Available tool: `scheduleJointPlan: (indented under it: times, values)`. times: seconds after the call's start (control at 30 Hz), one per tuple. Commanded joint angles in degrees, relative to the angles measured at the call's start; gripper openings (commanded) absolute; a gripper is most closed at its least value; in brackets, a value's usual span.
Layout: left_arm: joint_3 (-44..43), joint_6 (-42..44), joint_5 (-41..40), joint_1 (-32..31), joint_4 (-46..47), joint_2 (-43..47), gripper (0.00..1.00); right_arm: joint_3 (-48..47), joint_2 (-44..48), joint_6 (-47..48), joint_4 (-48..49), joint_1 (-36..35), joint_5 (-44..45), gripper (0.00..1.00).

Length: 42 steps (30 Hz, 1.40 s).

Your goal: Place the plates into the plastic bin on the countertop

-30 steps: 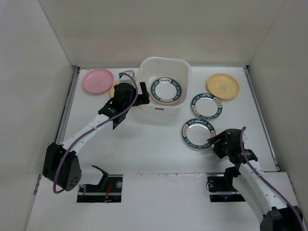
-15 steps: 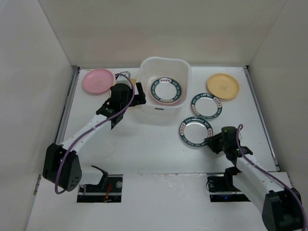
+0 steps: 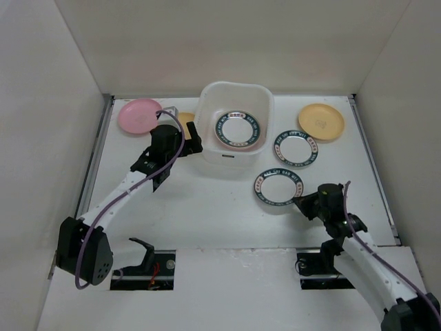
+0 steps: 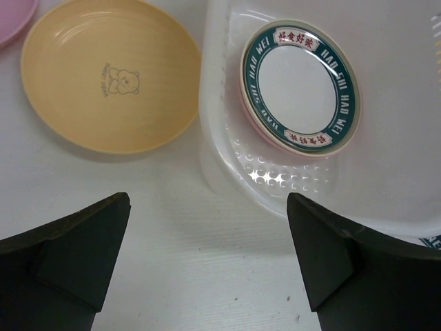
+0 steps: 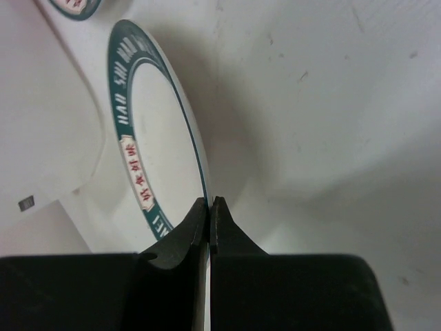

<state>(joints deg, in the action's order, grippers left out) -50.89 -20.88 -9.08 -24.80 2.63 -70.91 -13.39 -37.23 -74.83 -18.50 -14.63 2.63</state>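
My right gripper lifts the white plate outward and over the plastic bin next, then lowers it toward the green-rimmed plate inside.
My right gripper is shut on the near-right rim of a white plate with a dark-green patterned rim. In the right wrist view both fingers pinch that plate's edge at the gripper. The plastic bin holds another green-rimmed plate, which lies on a pink one. My left gripper hangs open at the bin's left wall, over bare countertop. A yellow-orange plate lies just left of the bin. On the countertop also lie a pink plate, a third green-rimmed plate and a yellow-orange plate.
White walls close in the countertop on the left, back and right. A small grey block sits on the left arm's wrist. Two dark cut-outs lie at the near edge by the arm bases.
My right gripper has closed on the green-rimmed plate's rim, and the plate has shifted a little left and away. My left gripper has drawn back leftward from the bin, still open.
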Motion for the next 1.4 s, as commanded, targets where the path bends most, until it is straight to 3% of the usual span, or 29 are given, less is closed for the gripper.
scheduleJointPlan:
  times: [0.0,0.17,0.4,0.73,1.0,1.17,1.37]
  values:
    - [1.5,-0.8,-0.7,1.5,1.1,3.8,1.0,-5.5,8.3,-1.8,-12.1,-3.1,4.5,0.0]
    - [3.8,-2.2,-3.2,3.7,1.1,6.0,1.0,-14.9,16.7,-0.9,-25.3,-6.1,11.5,0.0]
    - [9.0,-3.5,-7.1,5.2,1.4,9.7,1.0,-26.8,9.6,5.8,-22.3,-6.5,15.5,0.0]
    - [16.4,-5.5,-13.2,6.9,1.2,16.9,1.0,-53.8,-18.1,19.3,-4.2,-6.9,16.5,0.0]
    - [19.2,-7.1,-12.9,8.7,1.8,15.6,1.0,-76.2,-48.4,29.2,-1.1,-9.3,13.3,0.0]
    - [20.0,-7.9,-12.1,10.1,2.9,14.1,1.0,-83.8,-62.8,32.0,-1.2,-10.6,11.3,0.0]
    - [20.8,-10.0,-6.4,13.6,5.8,9.8,1.0,-87.2,-71.1,34.3,-1.3,-11.8,10.8,0.0]
